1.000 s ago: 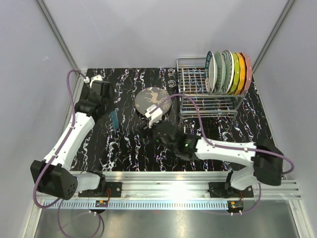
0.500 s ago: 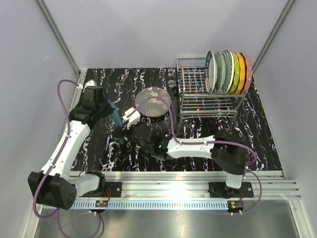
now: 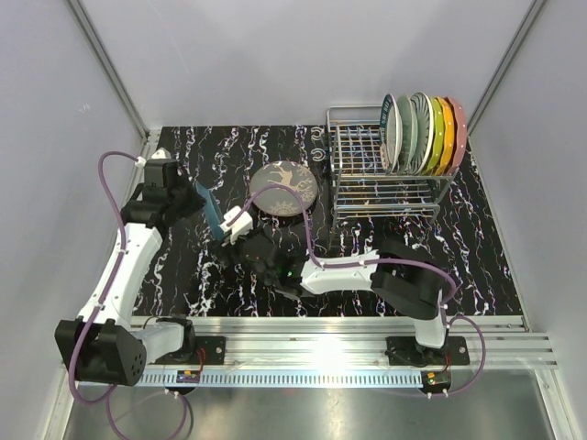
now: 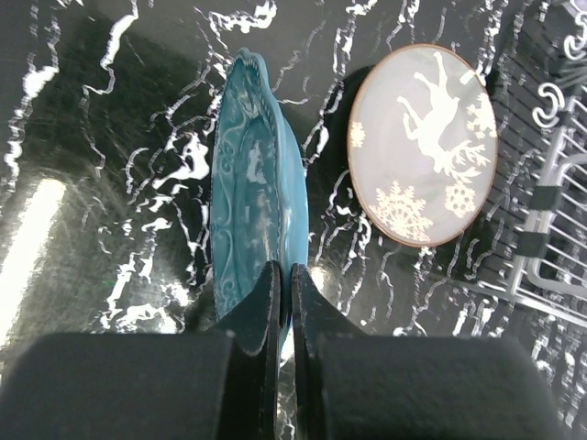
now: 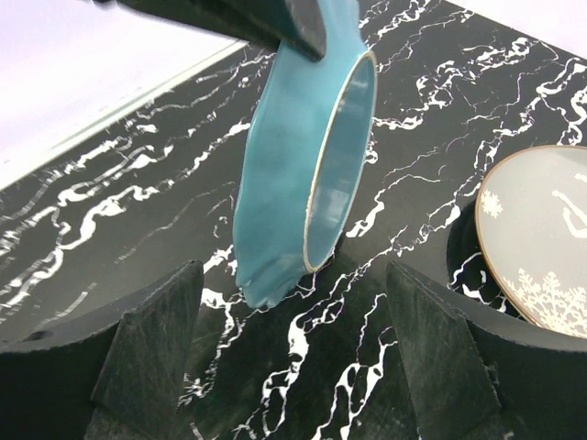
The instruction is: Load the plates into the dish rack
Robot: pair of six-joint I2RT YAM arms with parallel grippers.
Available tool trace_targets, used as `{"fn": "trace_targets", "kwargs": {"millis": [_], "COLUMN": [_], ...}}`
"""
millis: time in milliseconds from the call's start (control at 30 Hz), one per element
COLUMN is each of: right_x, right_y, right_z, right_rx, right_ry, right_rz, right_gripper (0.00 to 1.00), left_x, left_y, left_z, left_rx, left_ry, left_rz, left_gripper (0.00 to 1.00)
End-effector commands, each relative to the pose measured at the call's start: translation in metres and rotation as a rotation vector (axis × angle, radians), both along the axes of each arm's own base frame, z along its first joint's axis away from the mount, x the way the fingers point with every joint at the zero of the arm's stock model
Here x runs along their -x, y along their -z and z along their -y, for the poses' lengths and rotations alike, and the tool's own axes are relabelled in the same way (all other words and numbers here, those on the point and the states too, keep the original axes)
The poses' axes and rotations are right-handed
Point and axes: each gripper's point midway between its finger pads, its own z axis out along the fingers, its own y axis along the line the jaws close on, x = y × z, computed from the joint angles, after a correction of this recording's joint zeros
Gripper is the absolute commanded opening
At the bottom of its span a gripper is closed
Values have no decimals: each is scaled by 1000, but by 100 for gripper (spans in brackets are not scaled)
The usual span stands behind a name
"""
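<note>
The teal plate's lower edge (image 3: 216,229) (image 5: 273,282) hangs clear of my left gripper's fingers. Next, my right gripper turns outward and brings its open fingers around that edge.
My left gripper (image 3: 196,194) is shut on the rim of a teal plate (image 3: 209,209) and holds it on edge above the black marbled table. In the left wrist view the fingers (image 4: 268,298) pinch the plate (image 4: 252,202). My right gripper (image 3: 223,236) is open and empty just below the plate's lower edge (image 5: 284,183), its jaws wide on either side. A dark plate with a pale deer motif (image 3: 285,188) lies flat on the table, also seen from both wrists (image 4: 424,147) (image 5: 541,238). The chrome dish rack (image 3: 358,147) holds several plates (image 3: 424,133) upright at its right end.
The rack's left slots (image 3: 353,170) hold no plates, and its wires show at the right of the left wrist view (image 4: 550,211). Grey walls close in the table on three sides. A metal rail (image 3: 348,330) runs along the near edge.
My right arm has swung left, away from the deer plate, and now sits under the teal plate. My left gripper still holds the teal plate on edge.
</note>
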Motion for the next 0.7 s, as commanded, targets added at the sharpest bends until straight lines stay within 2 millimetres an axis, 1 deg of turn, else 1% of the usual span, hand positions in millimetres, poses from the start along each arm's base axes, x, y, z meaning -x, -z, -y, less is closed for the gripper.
{"fn": "trace_targets", "kwargs": {"millis": [0, 33, 67, 100, 167, 233, 267, 300, 367, 400, 567, 600, 667], "right_x": [-9, -10, -12, -16, -21, -30, -34, -37, -48, -51, -62, -64, -68], "right_y": [-11, -8, -9, -3, -4, 2, 0, 7, 6, 10, 1, 3, 1], "right_z": [-9, -11, -13, -12, -13, -9, -9, -9, -4, -2, 8, 9, 14], "right_rx": [-29, -25, -21, 5, 8, 30, 32, 57, 54, 66, 83, 92, 109], "right_ry": [-14, -19, -22, -1, 23, 67, 88, 100, 152, 168, 253, 268, 303], "right_rz": [77, 86, 96, 105, 120, 142, 152, 160, 172, 177, 234, 241, 259], "right_gripper": [87, 87, 87, 87, 86, 86, 86, 86, 84, 83, 78, 76, 73], "left_x": [-23, -24, -24, -24, -24, -22, -22, -22, -21, -20, -20, -21, -20], "left_y": [-44, -42, -41, -40, -40, -40, -41, -41, -43, -42, -39, -39, -37], "left_z": [23, 26, 27, 30, 32, 35, 35, 35, 35, 35, 36, 36, 37], "left_rx": [132, 154, 171, 200, 221, 241, 244, 247, 252, 253, 270, 281, 291], "left_ry": [112, 120, 129, 138, 147, 156, 153, 153, 151, 146, 140, 133, 133], "left_rz": [180, 172, 167, 164, 163, 155, 156, 157, 163, 162, 149, 145, 143], "left_gripper": [0, 0, 0, 0, 0, 0, 0, 0, 0, 0, 0, 0, 0]}}
